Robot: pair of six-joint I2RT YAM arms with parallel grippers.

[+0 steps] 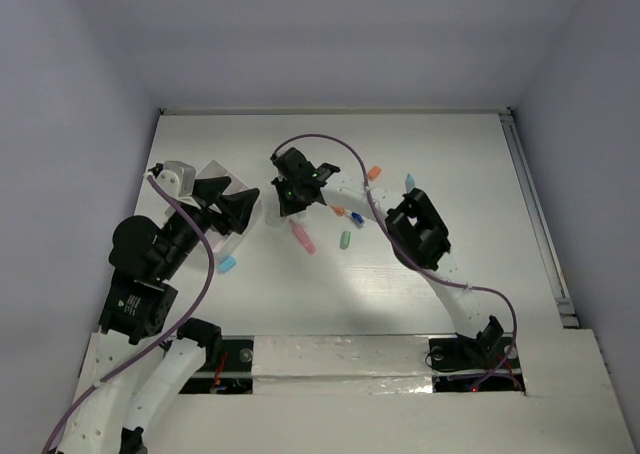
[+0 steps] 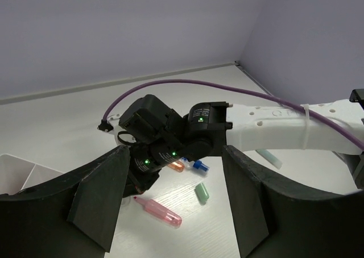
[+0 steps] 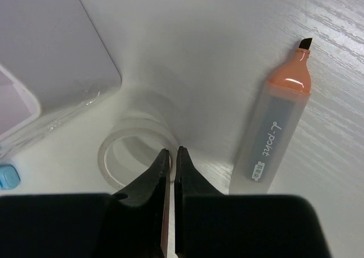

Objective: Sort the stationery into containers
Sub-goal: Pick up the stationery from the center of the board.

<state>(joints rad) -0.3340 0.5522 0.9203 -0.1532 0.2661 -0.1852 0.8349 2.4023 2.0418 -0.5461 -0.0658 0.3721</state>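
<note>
The white containers are to the left of my right gripper in the top view, so I will next lift it above their sides, move across and release the roll (image 3: 122, 136).
A translucent white tape roll (image 3: 122, 136) lies on the table beside the white containers (image 3: 57, 59). My right gripper (image 3: 172, 153) is shut on the roll's wall, one finger inside the ring and one outside. An uncapped orange marker (image 3: 273, 138) lies just right of it. From above, the right gripper (image 1: 283, 206) sits at the containers' (image 1: 215, 172) right side. My left gripper (image 1: 245, 206) hovers over the containers, open and empty. In the left wrist view the left gripper (image 2: 175, 173) faces the right arm's wrist, with a pink marker (image 2: 159, 211) and a green cap (image 2: 202, 193) on the table.
More stationery lies scattered right of the right gripper: an orange piece (image 1: 338, 211), a blue-white piece (image 1: 356, 219), an orange marker (image 1: 375, 172) and a light blue one (image 1: 410, 180). A blue item (image 1: 227, 265) lies below the containers. Walls enclose the table.
</note>
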